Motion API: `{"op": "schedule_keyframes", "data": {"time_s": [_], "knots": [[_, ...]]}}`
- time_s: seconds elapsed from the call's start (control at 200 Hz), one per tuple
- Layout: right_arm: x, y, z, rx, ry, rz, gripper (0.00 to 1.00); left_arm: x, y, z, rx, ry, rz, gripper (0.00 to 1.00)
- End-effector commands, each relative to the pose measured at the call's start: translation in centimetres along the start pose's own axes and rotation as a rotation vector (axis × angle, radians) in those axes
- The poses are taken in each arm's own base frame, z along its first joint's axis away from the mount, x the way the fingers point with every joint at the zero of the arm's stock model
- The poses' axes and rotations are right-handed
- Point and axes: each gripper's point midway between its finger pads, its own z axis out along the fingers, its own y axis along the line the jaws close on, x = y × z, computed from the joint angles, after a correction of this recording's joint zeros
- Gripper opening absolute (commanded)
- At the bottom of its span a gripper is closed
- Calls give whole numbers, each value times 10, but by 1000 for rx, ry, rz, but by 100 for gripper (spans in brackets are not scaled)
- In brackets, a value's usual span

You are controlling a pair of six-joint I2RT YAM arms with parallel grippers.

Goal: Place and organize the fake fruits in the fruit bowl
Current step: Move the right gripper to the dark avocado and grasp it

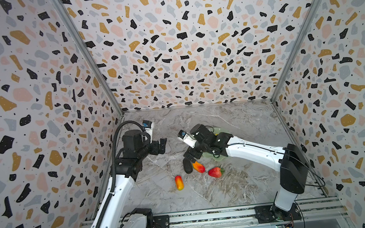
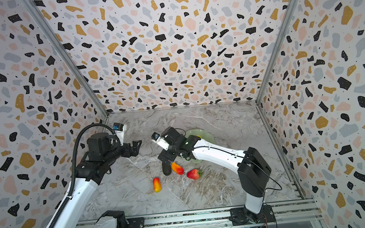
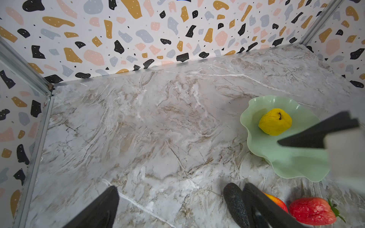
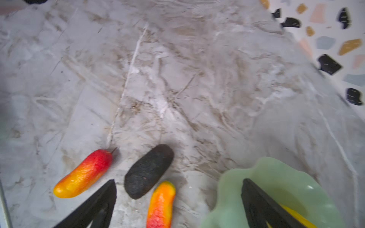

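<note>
I will next move my right gripper back and down over the dark oval fruit (image 1: 188, 166) and close across its narrow width, because this fruit is still outside the bowl (image 1: 221, 157).
The pale green fruit bowl (image 3: 292, 163) stands on the marble table with the lumpy yellow fruit (image 3: 275, 122) inside it. My right arm covers most of the bowl (image 1: 221, 157) in both top views. Just in front of it lie the dark oval fruit (image 1: 187, 165), a red-orange fruit (image 1: 198, 166) touching it, the strawberry (image 1: 215, 172) and a second red-orange fruit (image 1: 179, 182) lying apart. My right gripper (image 4: 178, 182) hangs open above the dark oval (image 4: 148, 171) and the bowl's near rim, holding nothing. At the left, my left gripper (image 1: 160, 146) is raised, open and empty.
Terrazzo-patterned walls close in the table on three sides. A metal rail (image 1: 208, 217) with both arm bases runs along the front edge. My right forearm (image 1: 252, 151) stretches over the table's right half and over the bowl.
</note>
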Motion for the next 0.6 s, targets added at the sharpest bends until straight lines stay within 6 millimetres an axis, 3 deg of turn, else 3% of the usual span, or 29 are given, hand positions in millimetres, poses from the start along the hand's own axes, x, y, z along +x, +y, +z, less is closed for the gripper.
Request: {"op": "schedule_keyframes", "data": {"time_s": [0.0,0.33,0.596], "knots": [[18,14,17,6,108,22,99,-7,1,-2,0,-37,10,100],[48,26,56,-16,204,88,100,-6,0,-2,1,-37,10,100],[53,35,72,-66,208,104,82,-6,0,-2,2,-39,10,99]]}}
